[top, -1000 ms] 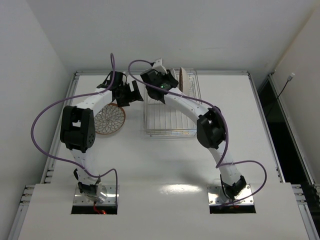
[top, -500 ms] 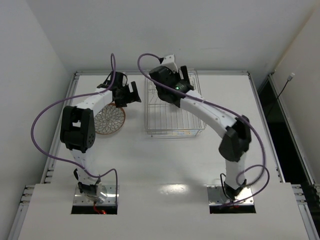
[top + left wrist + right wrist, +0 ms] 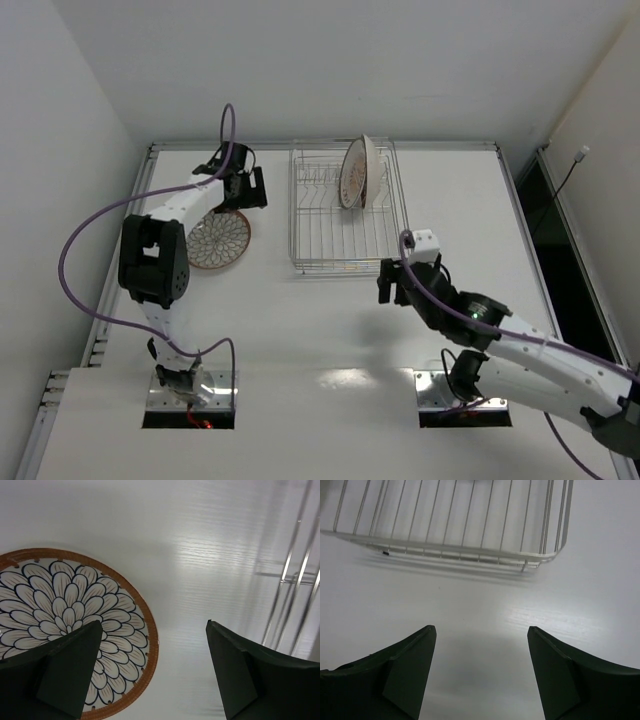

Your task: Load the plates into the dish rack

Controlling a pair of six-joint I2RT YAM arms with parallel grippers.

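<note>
My left gripper should go down onto the plate's edge by the rack, because the plate's brown rim runs between my open fingers but is still below them.
Two plates (image 3: 356,172) stand on edge close together between the tines at the far end of the silver wire dish rack (image 3: 345,262). A third plate (image 3: 215,243), with a brown rim and petal pattern, lies flat on the table left of the rack. My left gripper (image 3: 244,190) hangs open over that plate's far right edge; in the left wrist view the plate (image 3: 60,615) lies under the left finger (image 3: 70,670), untouched. My right gripper (image 3: 393,287) is open and empty over the table, just in front of the rack's near right corner (image 3: 540,555).
Rack wires (image 3: 295,580) show at the right edge of the left wrist view. Purple cables loop off both arms. A raised frame (image 3: 150,150) borders the table, with walls behind and at the sides.
The right gripper has let go of a plate, which now stands in the rack, and the right arm has drawn back to the rack's near side. The left gripper has barely moved.
</note>
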